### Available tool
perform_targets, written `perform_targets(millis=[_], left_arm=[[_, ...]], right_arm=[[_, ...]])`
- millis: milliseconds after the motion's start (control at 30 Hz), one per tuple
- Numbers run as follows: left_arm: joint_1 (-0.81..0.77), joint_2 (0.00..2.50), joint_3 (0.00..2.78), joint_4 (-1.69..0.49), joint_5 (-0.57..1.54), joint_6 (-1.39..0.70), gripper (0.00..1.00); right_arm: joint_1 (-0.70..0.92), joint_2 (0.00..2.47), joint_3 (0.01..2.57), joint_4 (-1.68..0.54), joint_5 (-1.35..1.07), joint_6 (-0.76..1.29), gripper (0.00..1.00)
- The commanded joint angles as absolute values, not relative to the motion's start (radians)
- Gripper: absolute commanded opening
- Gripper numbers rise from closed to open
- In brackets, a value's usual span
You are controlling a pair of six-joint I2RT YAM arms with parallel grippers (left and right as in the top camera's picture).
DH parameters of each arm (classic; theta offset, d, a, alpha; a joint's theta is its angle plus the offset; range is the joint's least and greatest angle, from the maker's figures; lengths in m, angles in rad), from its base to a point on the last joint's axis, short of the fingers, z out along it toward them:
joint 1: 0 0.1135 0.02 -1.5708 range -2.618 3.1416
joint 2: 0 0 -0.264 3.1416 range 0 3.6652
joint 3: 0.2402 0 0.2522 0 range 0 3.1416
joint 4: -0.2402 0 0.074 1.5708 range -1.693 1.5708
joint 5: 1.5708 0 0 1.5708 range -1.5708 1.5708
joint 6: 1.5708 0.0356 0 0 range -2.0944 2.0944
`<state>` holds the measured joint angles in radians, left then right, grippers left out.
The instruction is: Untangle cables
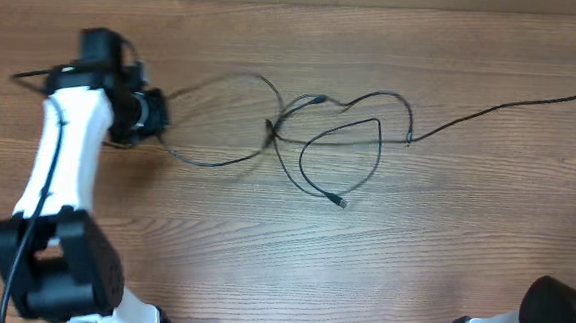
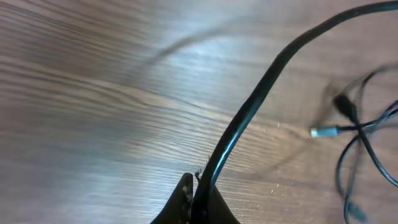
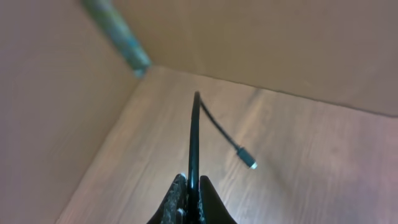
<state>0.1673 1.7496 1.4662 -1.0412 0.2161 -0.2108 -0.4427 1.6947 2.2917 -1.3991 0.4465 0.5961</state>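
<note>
I need to lower the cable with my right gripper next and release it below and to the left in the overhead view, because the tabletop there is clear and free of the tangle.
Several thin black cables (image 1: 320, 133) lie looped and crossed on the wooden table (image 1: 263, 250). One loose plug end (image 1: 342, 201) points toward the front. One cable (image 1: 512, 107) runs off to the right edge. My left gripper (image 1: 161, 114) sits at the left end of the tangle. In the left wrist view it (image 2: 198, 199) is shut on a black cable (image 2: 261, 93) that leads to the tangle and a silver-tipped plug (image 2: 323, 131). My right gripper (image 3: 191, 196) is shut on a black cable (image 3: 194, 137) whose plug (image 3: 247, 160) hangs free.
The left arm (image 1: 62, 168) stretches along the left side of the table. Part of the right arm (image 1: 564, 314) shows at the front right corner. A blurred greenish rod (image 3: 118, 34) shows at the upper left of the right wrist view.
</note>
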Motion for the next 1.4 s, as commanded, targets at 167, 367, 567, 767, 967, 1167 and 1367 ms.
perform_targets(millis=[167,367,567,767,967,1167,1367], left_arm=[[0.205,1.728,1.477,-1.039,0.304,-0.293,0.04],[0.172,1.728,1.477,-1.037,0.339,-0.326,0.04],[0.049,1.728,1.476,-1.042,0.390,-0.277,0.04],[-0.108,1.728,1.476,-1.034,0.292,-0.225,0.04],[-0.179,1.728,1.476,-1.036,0.216,-0.225,0.04],[-0.184,1.728,1.475,-1.036,0.217,-0.240,0.05],[-0.184,1.728,1.475,-1.034,0.213,-0.239,0.06]], right_arm=[[-0.540,1.781,2.301,-1.463,0.498,0.692,0.04],[-0.537,1.811,2.275,-1.472,0.369,0.667,0.04],[-0.484,1.812,2.251,-1.468,-0.033,0.429,0.04],[-0.398,1.813,2.204,-1.536,-0.001,0.302,0.04],[-0.383,1.813,2.103,-1.534,0.085,0.305,0.11],[-0.376,1.813,1.971,-1.528,-0.056,0.305,0.78],[-0.352,1.813,1.806,-1.505,-0.079,0.310,0.83]])
